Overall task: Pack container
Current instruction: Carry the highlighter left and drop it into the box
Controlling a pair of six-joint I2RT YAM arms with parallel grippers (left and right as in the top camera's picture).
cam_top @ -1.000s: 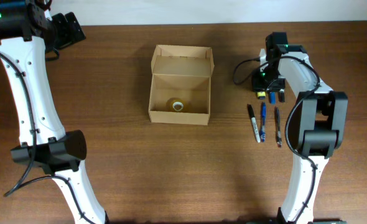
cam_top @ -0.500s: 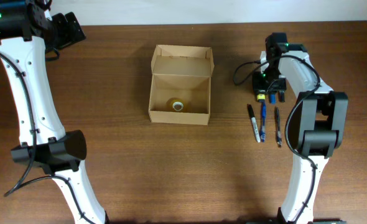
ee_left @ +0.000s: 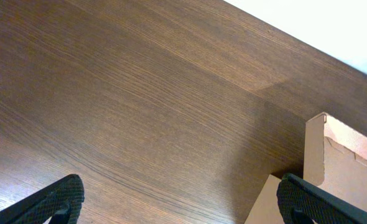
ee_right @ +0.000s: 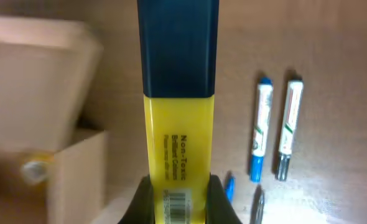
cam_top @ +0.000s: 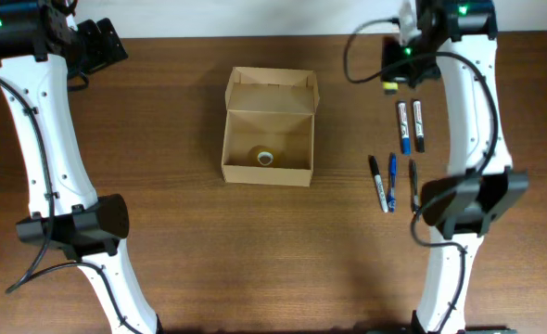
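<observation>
I will next move my right gripper to the left in the overhead view, over the tan box (cam_top: 268, 143) (ee_right: 14, 182), and then lower it inside, because the lid is standing folded back.
The tan cardboard box (cam_top: 267, 130) stands open mid-table with its flap lid folded back. It also shows blurred in the right wrist view (ee_right: 40, 93), and its corner shows in the left wrist view (ee_left: 339, 162). My right gripper (cam_top: 405, 67) is raised at the far right, right of the box. It (ee_right: 177, 193) is shut on a yellow highlighter (ee_right: 177, 137) with a dark blue cap, whose yellow end shows overhead (cam_top: 389, 88). My left gripper (cam_top: 102, 46) is at the far left, away from the box, open and empty (ee_left: 183, 205).
A small tape roll (cam_top: 265, 158) lies inside the box. A blue marker (cam_top: 403, 127) and a black marker (cam_top: 419, 125) lie side by side right of the box. Three pens (cam_top: 392, 181) lie nearer the front.
My right gripper has risen from the table and moved toward the far edge with the yellow highlighter. The two markers it covered now show. The left arm has not moved.
</observation>
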